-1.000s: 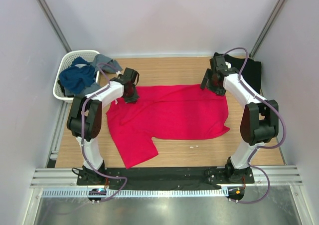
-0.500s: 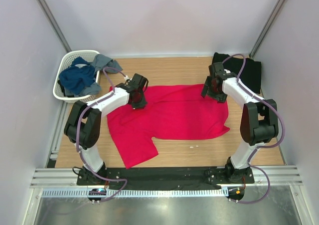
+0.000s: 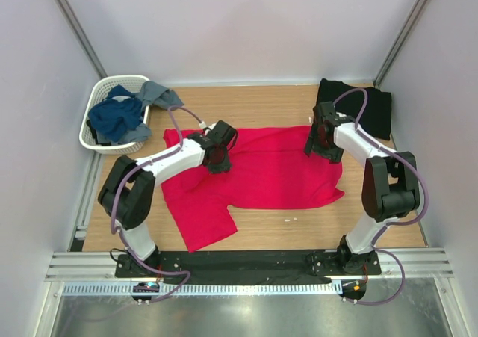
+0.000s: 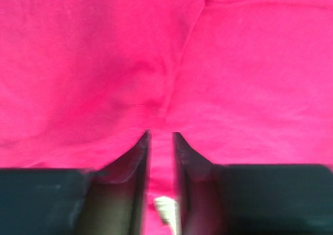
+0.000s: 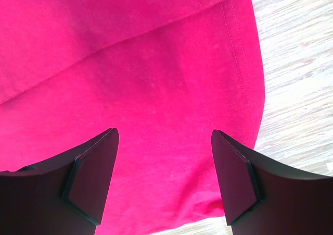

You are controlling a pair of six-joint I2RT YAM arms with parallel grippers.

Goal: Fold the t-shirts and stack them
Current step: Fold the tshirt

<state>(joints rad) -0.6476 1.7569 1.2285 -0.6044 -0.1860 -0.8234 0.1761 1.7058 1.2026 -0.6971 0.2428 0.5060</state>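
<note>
My right gripper will move back and to the right in the top view, then down onto the t-shirt hem's near corner, because that corner sticks out crookedly.
The crimson red t-shirt lies spread on the wooden table, one sleeve pointing to the front left. My left gripper is low on its upper left part. In the left wrist view the jaws stand nearly together with red cloth and a white tag between them. My right gripper is open over the shirt's upper right edge; its fingers straddle red cloth without touching it. The black t-shirt lies at the back right corner.
A white lattice basket with blue and grey clothes stands at the back left. Bare wood shows just right of the red hem. Grey walls close in on both sides and the back.
My left gripper has moved right and a little forward, from the shirt's upper left corner towards its middle. My right gripper has shifted slightly forward along the right edge.
</note>
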